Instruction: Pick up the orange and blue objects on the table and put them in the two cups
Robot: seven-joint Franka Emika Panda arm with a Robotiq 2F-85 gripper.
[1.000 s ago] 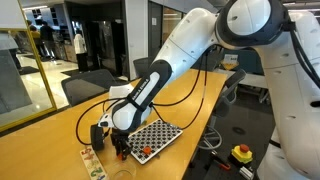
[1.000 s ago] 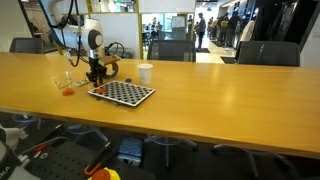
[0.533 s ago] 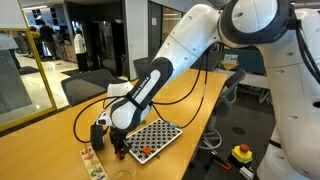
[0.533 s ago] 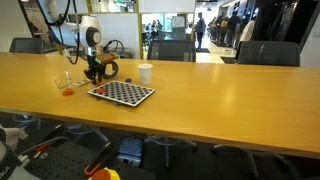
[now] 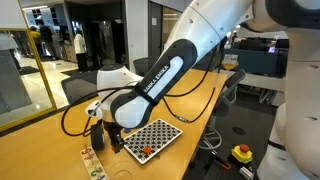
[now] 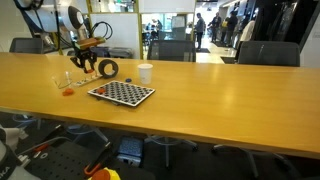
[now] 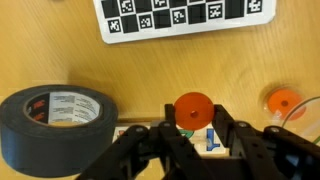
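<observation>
The disc [image 7: 193, 108] still hangs above the white strip, so it goes toward the right in the wrist view next, over the clear cup's opening [image 7: 309, 118], for my gripper to release.
In the wrist view my gripper [image 7: 193, 120] is shut on a small orange disc [image 7: 193, 108], held above the wooden table [image 7: 120, 65]. A second orange piece [image 7: 283, 103] lies to the right at the clear cup [image 6: 63, 80]; I cannot tell whether it is inside. The white cup [image 6: 145, 72] stands further along the table, beside the black roll. In both exterior views the gripper [image 5: 113, 136] [image 6: 83, 62] hangs between the roll and the clear cup. The blue object is on the table near the checkered board.
A black tape roll [image 7: 55, 125] [image 6: 107, 68] lies just left of the gripper. The black-and-white checkered board [image 7: 185, 15] [image 5: 150, 138] [image 6: 121, 93] lies beyond. A white strip with blue and green marks [image 7: 207, 138] lies under the fingers. Office chairs line the table's far edge.
The arm has lifted and swung from the checkered board's edge toward the clear cup, with the jaws staying shut.
</observation>
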